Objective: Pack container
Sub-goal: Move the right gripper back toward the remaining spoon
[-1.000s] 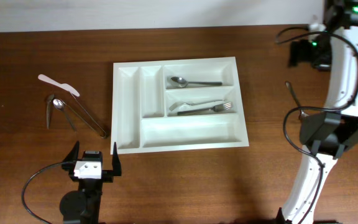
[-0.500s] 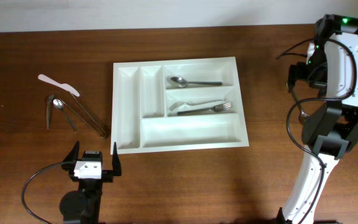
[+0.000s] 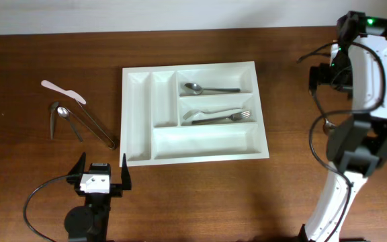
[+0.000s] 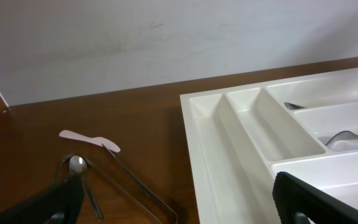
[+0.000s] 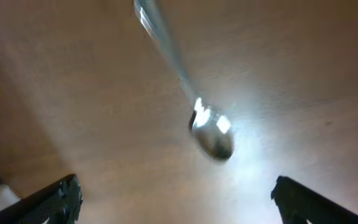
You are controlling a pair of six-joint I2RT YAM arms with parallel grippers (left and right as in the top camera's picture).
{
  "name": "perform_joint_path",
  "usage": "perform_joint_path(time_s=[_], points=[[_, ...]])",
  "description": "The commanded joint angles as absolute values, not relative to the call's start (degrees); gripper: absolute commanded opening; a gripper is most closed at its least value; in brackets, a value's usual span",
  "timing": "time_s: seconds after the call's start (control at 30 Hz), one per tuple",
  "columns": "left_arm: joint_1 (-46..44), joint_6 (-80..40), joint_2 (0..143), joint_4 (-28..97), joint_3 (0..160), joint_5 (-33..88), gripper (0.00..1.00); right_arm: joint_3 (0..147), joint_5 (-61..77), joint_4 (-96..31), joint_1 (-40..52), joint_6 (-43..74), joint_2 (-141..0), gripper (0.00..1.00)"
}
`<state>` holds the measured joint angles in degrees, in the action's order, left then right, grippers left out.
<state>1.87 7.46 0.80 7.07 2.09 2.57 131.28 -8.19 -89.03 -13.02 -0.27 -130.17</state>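
Observation:
The robot will next bring its right gripper down past the bowl onto the metal spoon's handle (image 5: 171,56), turning it to line up.
The white cutlery tray (image 3: 140,114) lies in the middle of the table. Its top long compartment holds a spoon (image 3: 210,88), and the middle one holds a fork (image 3: 230,117) with other cutlery. The bottom long compartment and both narrow upright ones are bare. The tray also shows in the left wrist view (image 4: 241,155). My right gripper (image 3: 321,81) is open and empty, hovering over a metal spoon (image 5: 210,135) that lies on the table right of the tray, partly visible overhead (image 3: 326,124). My left gripper (image 3: 101,176) is open and empty near the tray's front left corner.
Left of the tray lie a white plastic knife (image 3: 62,92), a small spoon (image 3: 62,113) and metal tongs (image 3: 93,126). They also show in the left wrist view: knife (image 4: 89,140), spoon (image 4: 78,165), tongs (image 4: 142,190). A wall stands behind the table.
My right wrist has swung down and left from the far right corner, toward the spoon on the table. The left arm and tray have not moved.

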Motion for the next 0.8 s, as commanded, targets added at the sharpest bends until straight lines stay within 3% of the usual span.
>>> perform_joint_path(time_s=[0.0, 0.43, 0.7, 0.77], points=[[1.58, 6.74, 0.34, 7.07, 1.76, 2.15, 0.99, 126.43, -9.80, -85.34, -14.31, -4.40, -119.33, 0.99], [1.58, 6.74, 0.34, 7.07, 1.76, 2.15, 0.99, 92.12, 6.46, -65.87, -19.38, -21.87, -111.02, 0.88], [1.58, 6.74, 0.34, 7.07, 1.76, 2.13, 0.99, 86.35, 9.80, -58.87, -21.71, -26.65, -111.04, 0.86], [1.58, 6.74, 0.34, 7.07, 1.76, 2.13, 0.99, 86.35, 11.79, -57.06, -21.96, -30.09, -111.04, 0.82]])
